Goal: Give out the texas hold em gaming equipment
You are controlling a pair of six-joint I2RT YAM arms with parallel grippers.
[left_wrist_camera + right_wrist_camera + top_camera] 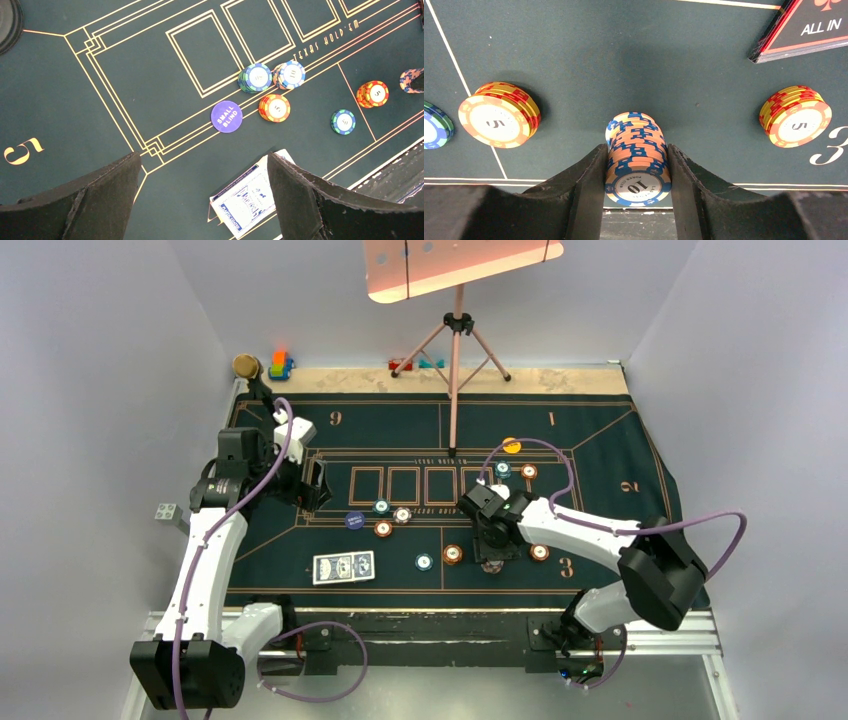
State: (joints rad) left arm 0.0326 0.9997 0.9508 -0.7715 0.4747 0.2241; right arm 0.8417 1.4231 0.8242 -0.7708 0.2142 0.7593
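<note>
My right gripper will next lift outward, lower and release on the mat between teal stack and tripod, because the stacks near the yellow disc lack pinkish-white chips.
My right gripper is shut on a tall stack of pinkish-white and blue "10" chips, one finger pressed to each side, near the mat's front edge. Orange "5" stacks stand on either side of it. A red-black "ALL IN" marker lies beyond. My left gripper hangs open and empty above the mat; blue-backed cards lie under its right finger. A purple "small blind" disc, teal, "10" and orange stacks sit further out.
A pink tripod stands at the mat's far middle. At the back left are a gold-topped black stand and toy blocks. A yellow disc lies near seat 1. The mat's front edge runs just behind the right fingers.
</note>
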